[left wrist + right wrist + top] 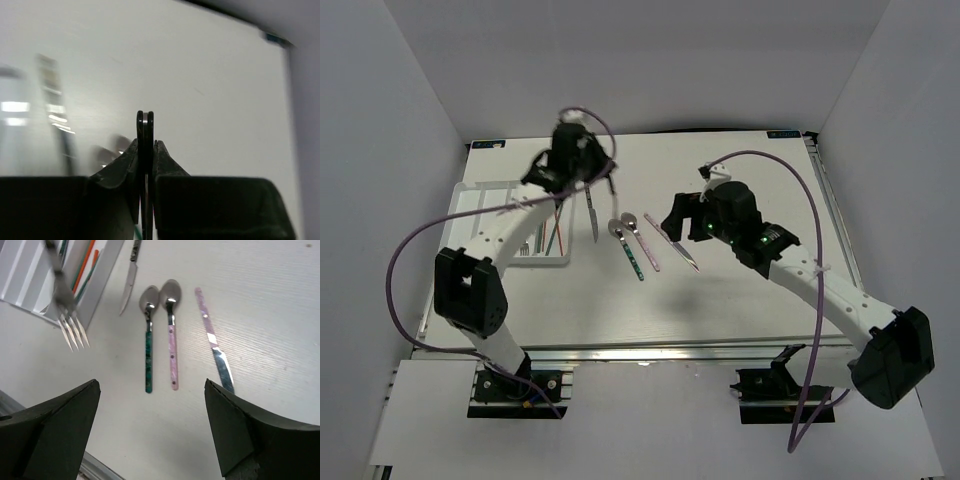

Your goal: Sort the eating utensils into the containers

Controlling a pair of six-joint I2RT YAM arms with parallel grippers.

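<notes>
I will next lower the fingers of my right gripper to the left in the top view, on either side of the knife's pink handle, since it lies clear of the spoons.
My left gripper [578,165] [146,145] is shut on the thin dark handle of a fork [145,122]. The fork hangs tines down, blurred, beside the white tray's corner [70,325]. The white divided tray [480,205] [25,275] holds red and green chopsticks [556,232] [86,265]. A dark-handled knife [592,215] [129,285] lies right of the tray. A teal spoon [632,252] [148,350], a pink spoon [643,242] [172,340] and a pink-handled knife [672,242] [215,340] lie mid-table. My right gripper [675,215] [150,405] is open and empty, high above the pink-handled knife.
White walls close in the table on the left, back and right. A metal rail [670,350] runs along the near edge. Purple cables [790,170] loop above both arms.
</notes>
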